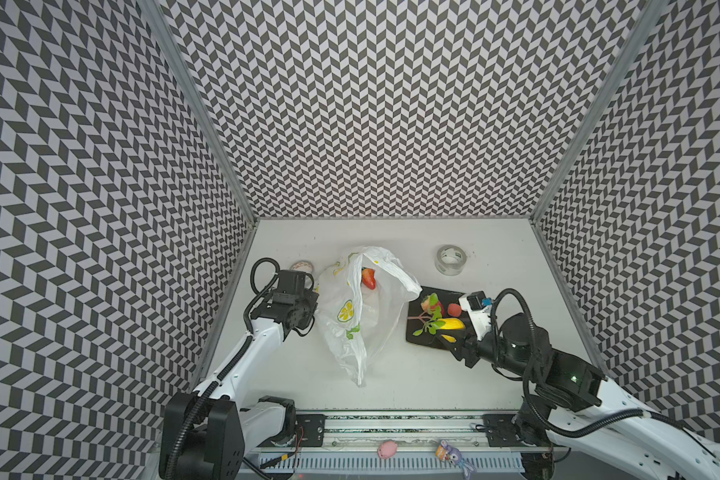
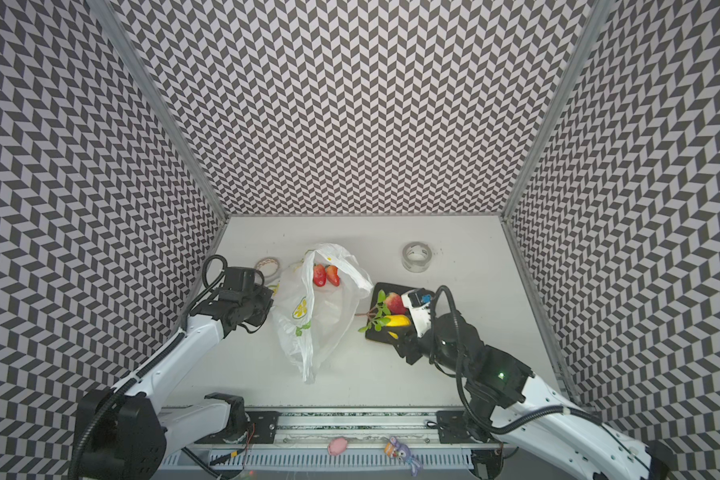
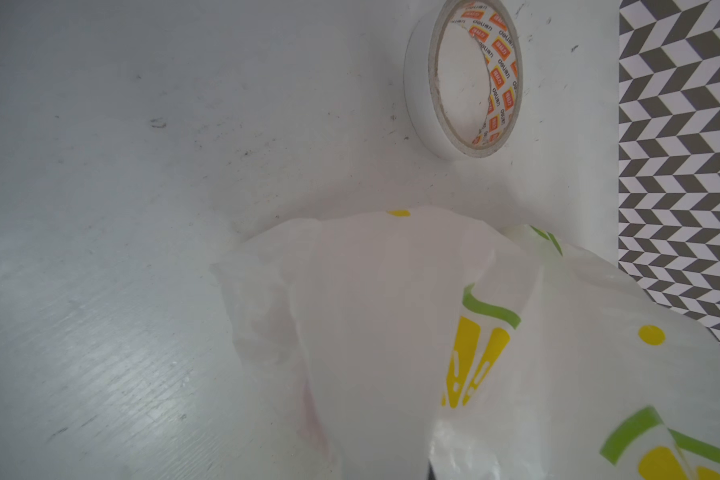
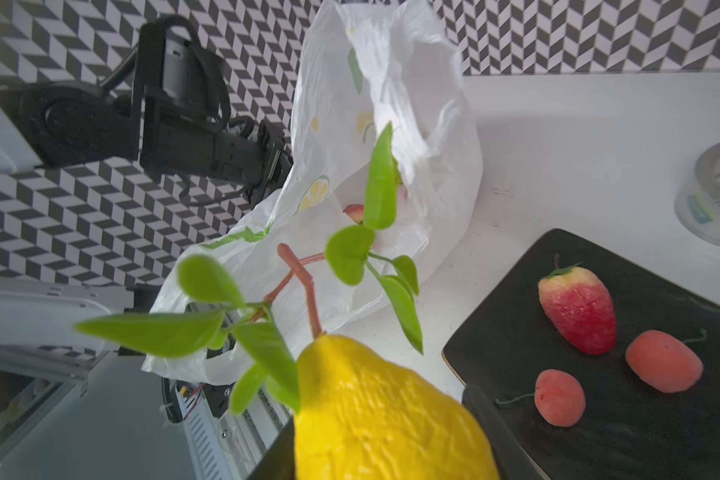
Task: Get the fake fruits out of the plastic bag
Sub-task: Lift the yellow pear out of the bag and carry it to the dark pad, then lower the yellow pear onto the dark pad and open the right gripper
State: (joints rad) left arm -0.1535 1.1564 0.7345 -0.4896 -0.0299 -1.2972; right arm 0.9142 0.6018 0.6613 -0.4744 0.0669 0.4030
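Note:
The tray's far edge [image 4: 648,286] is clear of the fruits, so my right gripper should swing outward next and turn its fingers down onto that edge to let go of the yellow lemon [image 4: 391,415].
The plastic bag [image 1: 350,316] stands propped up mid-table, its mouth gaping right, towards the tray. My left gripper [image 1: 313,307] is shut on its left edge; in the left wrist view the bag [image 3: 391,311] hides the jaws. Two red strawberries [image 2: 325,275] lie inside the bag, and a pink fruit [image 4: 353,212] shows through its mouth. My right gripper [image 1: 454,334] is shut on the yellow lemon [image 4: 391,415], whose leafy twig [image 4: 350,249] sticks out, just above the dark tray [image 4: 516,332]. On the tray lie a strawberry [image 4: 578,309] and two pink-orange fruits [image 4: 560,397].
A clear tape roll [image 1: 451,259] sits at the back right. A white tape roll [image 3: 462,79] lies behind my left wrist near the left wall. Two small toys [image 1: 387,449] rest on the front rail. Patterned walls close in three sides.

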